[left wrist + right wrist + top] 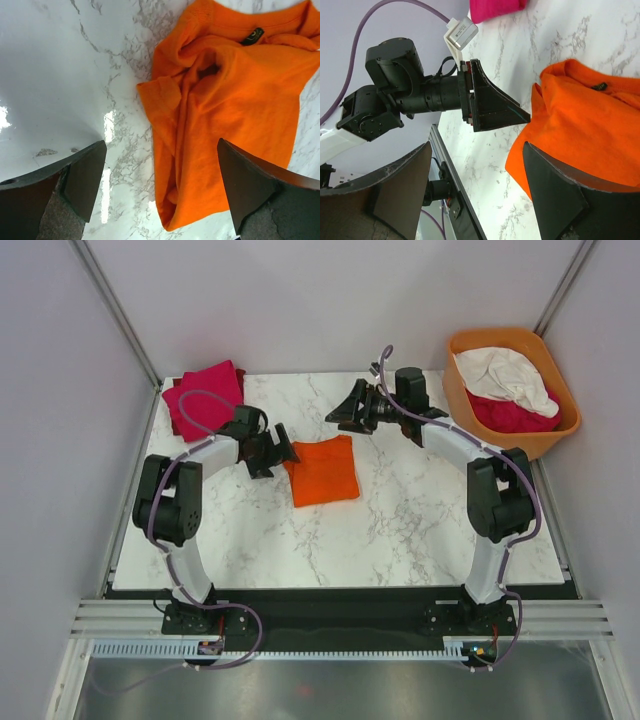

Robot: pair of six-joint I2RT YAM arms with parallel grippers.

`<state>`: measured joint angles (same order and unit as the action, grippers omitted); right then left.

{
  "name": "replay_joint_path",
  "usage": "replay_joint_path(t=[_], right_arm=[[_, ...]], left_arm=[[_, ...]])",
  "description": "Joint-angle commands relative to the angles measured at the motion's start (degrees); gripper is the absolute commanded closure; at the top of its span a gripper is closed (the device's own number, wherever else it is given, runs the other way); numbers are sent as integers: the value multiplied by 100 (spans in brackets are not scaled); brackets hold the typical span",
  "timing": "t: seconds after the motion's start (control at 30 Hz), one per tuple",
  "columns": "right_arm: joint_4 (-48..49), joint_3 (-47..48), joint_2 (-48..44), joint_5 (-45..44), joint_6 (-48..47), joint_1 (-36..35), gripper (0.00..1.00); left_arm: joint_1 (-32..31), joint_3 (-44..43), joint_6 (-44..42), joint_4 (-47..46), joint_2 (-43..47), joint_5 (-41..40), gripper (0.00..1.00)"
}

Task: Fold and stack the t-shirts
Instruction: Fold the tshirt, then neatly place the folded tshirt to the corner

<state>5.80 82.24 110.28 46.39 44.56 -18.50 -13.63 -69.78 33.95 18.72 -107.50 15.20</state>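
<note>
My left gripper lowers and shifts to the right in the top view onto that fold next, since the orange t-shirt's side edge bunches up between my spread fingers.
A folded bright orange t-shirt [323, 470] lies flat in the middle of the marble table [420, 520]. My left gripper [278, 455] is open at the shirt's left edge. In the left wrist view the orange t-shirt [230, 100] runs between its spread fingers [85, 175], which grip nothing. My right gripper [343, 410] hangs open just behind the shirt, with nothing in it. The right wrist view shows the orange t-shirt [590, 130] and the left gripper [495, 107] beside it. A folded magenta-pink t-shirt [205, 397] lies at the back left corner.
An orange plastic tub [497, 334] stands at the back right, on the table's corner. It holds a crumpled white t-shirt [505, 375] and a crimson one [515, 415]. Grey walls close in both sides. A metal rail [455, 180] runs along the table's front edge.
</note>
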Motion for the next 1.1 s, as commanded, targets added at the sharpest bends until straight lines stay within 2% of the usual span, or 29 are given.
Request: replay_joint_path(t=[0.0,0.27,0.33,0.37,0.4,0.47,0.5,0.73,0.83,0.87,0.9,1.07], right_arm=[[-141,-111,-323,-51,-219,40,18],[-193,-208,-384,-51,-254,84,18],[-194,-243,-393,-51,-254,92,18],[-194,-243,-393,-51,-263,101,18],[-194,-252,-393,-51,-254,101,18],[-202,-270,-393,-34,-272,110,18],[-202,-296,-402,-16,-272,110,18],[-202,-384,-411,10,-307,171,18],[-202,-436,-454,19,-316,180,19],[-202,-445,-498,19,-333,189,18],[-194,-454,-507,19,-325,189,18],[-194,-463,-604,28,-333,224,19]], left_arm=[[-43,70,-117,-377,-156,53,0],[-254,-97,120,-676,-824,158,3],[-263,-89,251,-895,-1009,342,12],[-272,-89,304,-975,-1062,421,20],[-272,-106,348,-1028,-1123,509,35],[-298,-185,419,-1072,-1290,536,45],[-298,-220,428,-1072,-1334,519,60],[-281,-413,437,-1072,-1475,519,60],[-272,-562,437,-1072,-1116,519,60],[-263,-668,454,-1064,-1010,528,89],[-237,-790,97,-428,-888,519,98],[27,-1573,-415,61,-798,466,98]])
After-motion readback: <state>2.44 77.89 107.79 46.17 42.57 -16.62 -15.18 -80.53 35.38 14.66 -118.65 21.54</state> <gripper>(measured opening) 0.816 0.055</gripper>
